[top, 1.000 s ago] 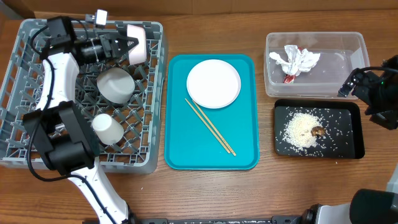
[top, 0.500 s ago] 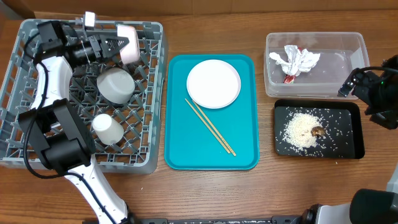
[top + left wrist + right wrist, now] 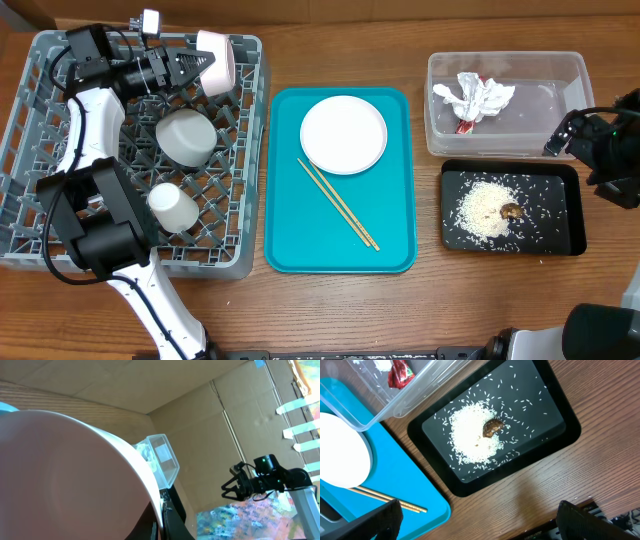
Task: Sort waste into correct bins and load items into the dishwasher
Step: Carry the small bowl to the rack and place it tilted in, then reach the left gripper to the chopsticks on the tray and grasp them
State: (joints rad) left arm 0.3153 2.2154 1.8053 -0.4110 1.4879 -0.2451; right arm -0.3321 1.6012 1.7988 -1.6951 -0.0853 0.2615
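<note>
My left gripper has the pink-and-white bowl (image 3: 218, 63) by its rim and will next lower it onto the free rack wires behind the grey bowl and release the rim, as the pegs lie below it.
My left gripper (image 3: 197, 62) is shut on the rim of the pink-and-white bowl (image 3: 218, 63), held on its side over the back of the grey dish rack (image 3: 30, 130); the bowl fills the lower left of the left wrist view (image 3: 70, 475). The grey bowl (image 3: 186, 136) and the white cup (image 3: 172, 205) sit in the rack. The white plate (image 3: 343, 134) and two chopsticks (image 3: 337, 203) lie on the teal tray (image 3: 390, 220). The napkin (image 3: 473, 96) and red packet (image 3: 465, 125) are in the clear tub (image 3: 560, 75). Rice (image 3: 472, 435) and the brown scrap (image 3: 492, 427) lie in the black tray (image 3: 555, 415). My right gripper (image 3: 475, 520) is open and empty above the table.
The clear tub's corner (image 3: 410, 400) and the teal tray's edge (image 3: 405, 485) show in the right wrist view. Bare wooden table (image 3: 500, 290) runs along the front. Cardboard walls stand behind the table.
My left gripper has carried the pink bowl a little left and then back right over the rack's back row. The right arm has not moved.
</note>
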